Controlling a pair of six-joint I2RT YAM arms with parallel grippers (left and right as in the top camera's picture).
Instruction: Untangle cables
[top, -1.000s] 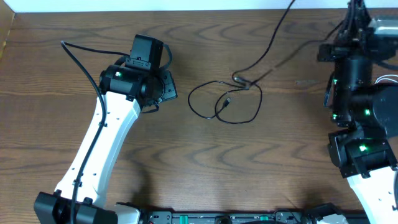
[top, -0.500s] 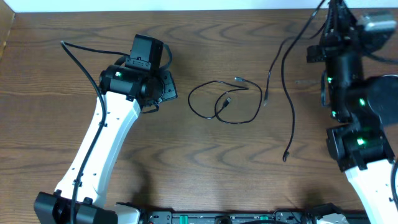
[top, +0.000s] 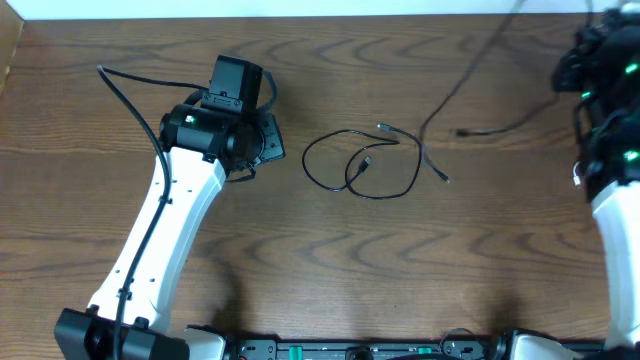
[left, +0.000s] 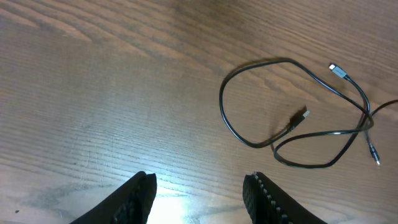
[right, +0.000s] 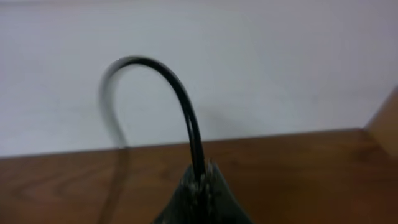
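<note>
My right gripper swings away from the loop and down over the tabletop next, below and to its right in the overhead view, and releases the cable.
One black cable (top: 360, 192) lies coiled in a loose loop at the table's middle, both small plug ends inside or beside the loop. The left wrist view shows the same loop (left: 222, 109) ahead of my left gripper (left: 200, 194), which is open with nothing between its fingers. The left gripper (top: 268, 140) hovers left of the loop. My right gripper (right: 202, 179) is shut on a second black cable (right: 183, 99), which arcs upward from the jaws. Overhead, this second cable (top: 470, 68) hangs from the top right, and its free ends trail just right of the loop.
The left arm (top: 170, 220) crosses the table's left half diagonally, with its own thick black wire (top: 130, 95) looping out. The right arm (top: 605, 120) stands at the far right edge. A pale wall (right: 249, 62) rises behind the table's back edge.
The right arm has pulled the second cable up and to the right. It has come free of the coiled loop, and its ends swung rightward. The left arm has not moved.
</note>
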